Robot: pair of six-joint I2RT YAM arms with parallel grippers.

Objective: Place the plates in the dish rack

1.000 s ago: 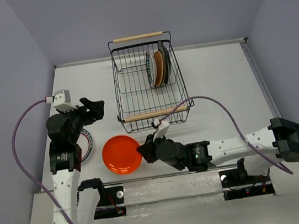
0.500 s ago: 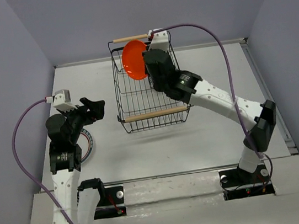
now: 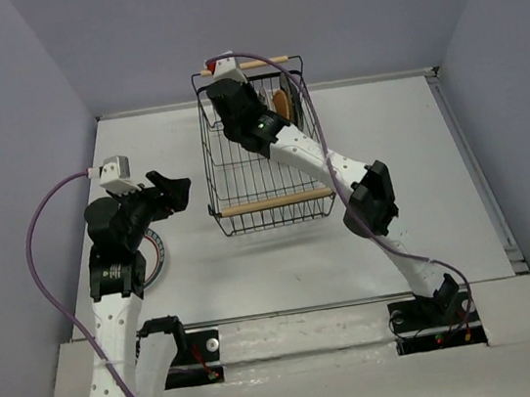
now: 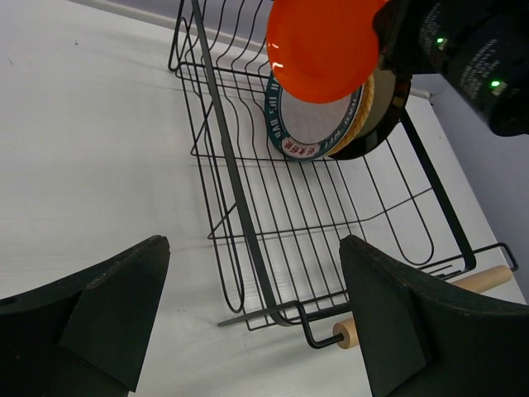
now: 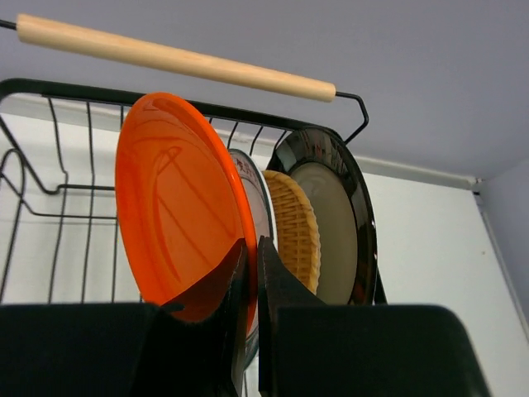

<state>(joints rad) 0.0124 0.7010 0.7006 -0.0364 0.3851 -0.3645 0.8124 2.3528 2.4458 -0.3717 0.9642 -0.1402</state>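
I need to lower the glossy orange plate (image 5: 178,207) with my right gripper next, stand it against the white teal-rimmed plate (image 5: 255,192) and let it go, because it still hangs above the rack's wires.
My right gripper (image 5: 252,244) is shut on the rim of the glossy orange plate (image 5: 178,207) and holds it upright over the black wire dish rack (image 3: 266,203), near its far wooden handle (image 5: 173,56). The orange plate (image 4: 318,45) hangs just in front of three plates that stand in the rack: a white one with a teal rim (image 4: 310,132), a tan woven one (image 5: 297,227) and a black-rimmed one (image 5: 335,219). My left gripper (image 4: 252,314) is open and empty, left of the rack. Another teal-rimmed plate (image 3: 154,253) lies on the table, partly under the left arm.
The rack's near wooden handle (image 4: 483,281) and its left wire wall (image 4: 240,190) are close to my left gripper. The right arm (image 3: 340,173) stretches across the rack's right side. Grey walls close in the table on three sides.
My right arm has lifted the orange plate off the front of the table and carried it over the rack to the standing plates. The left arm has barely moved.
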